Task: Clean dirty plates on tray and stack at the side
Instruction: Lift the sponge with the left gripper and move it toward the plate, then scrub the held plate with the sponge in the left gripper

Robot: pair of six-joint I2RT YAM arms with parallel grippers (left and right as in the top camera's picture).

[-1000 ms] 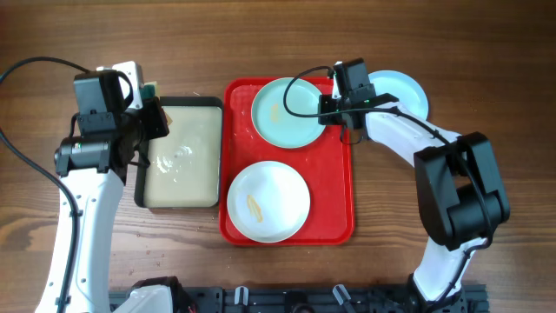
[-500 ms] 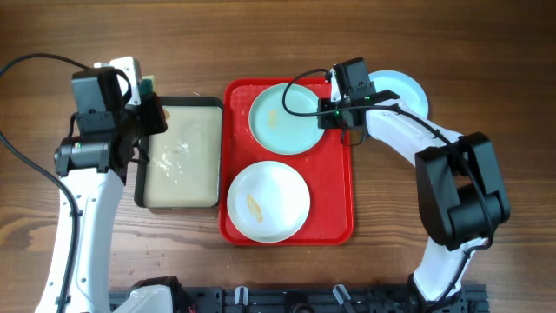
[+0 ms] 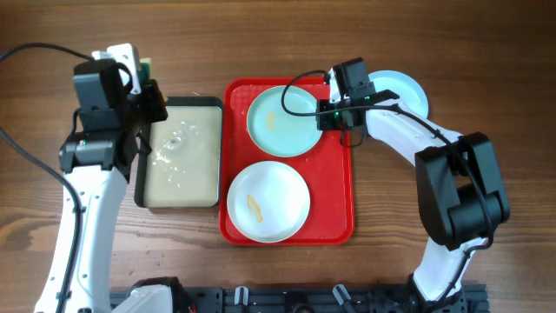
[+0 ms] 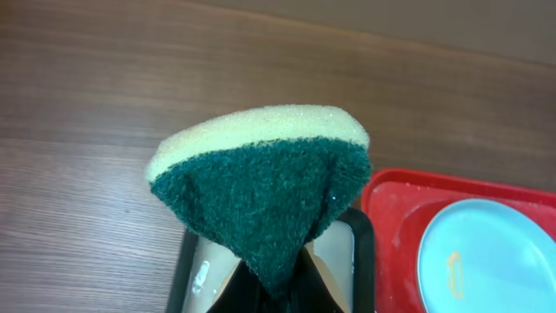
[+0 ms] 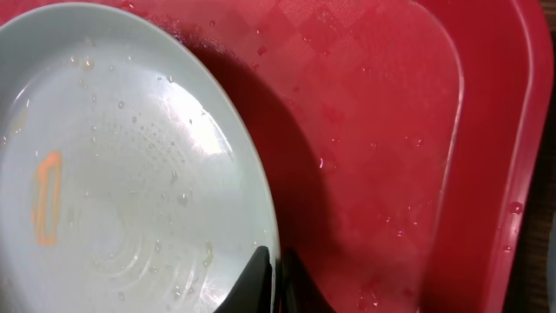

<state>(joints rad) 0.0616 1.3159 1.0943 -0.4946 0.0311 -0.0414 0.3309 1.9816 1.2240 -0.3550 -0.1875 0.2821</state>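
Note:
The plate has a yellowish smear, so my left gripper will sweep down onto the green plate [image 3: 282, 122] to wipe it and then let go of the sponge over the beige tray.
The red tray [image 3: 334, 196] holds a pale green plate [image 3: 282, 122] with a yellowish smear at the back and a white plate [image 3: 269, 202] with a smear at the front. My right gripper [image 3: 326, 115] is shut on the green plate's right rim [image 5: 261, 217], holding it in the tray. A pale blue plate [image 3: 404, 89] lies on the table right of the tray. My left gripper [image 3: 143, 97] is shut on a green and yellow sponge [image 4: 261, 187] above the back left corner of the beige tray.
The black-rimmed beige tray [image 3: 182, 178] with soapy water stands left of the red tray; it also shows in the left wrist view [image 4: 347, 252]. Bare wooden table [image 3: 486, 61] surrounds both trays.
My left gripper has lifted the sponge up and back from the beige tray. My right gripper has shifted the green plate slightly left.

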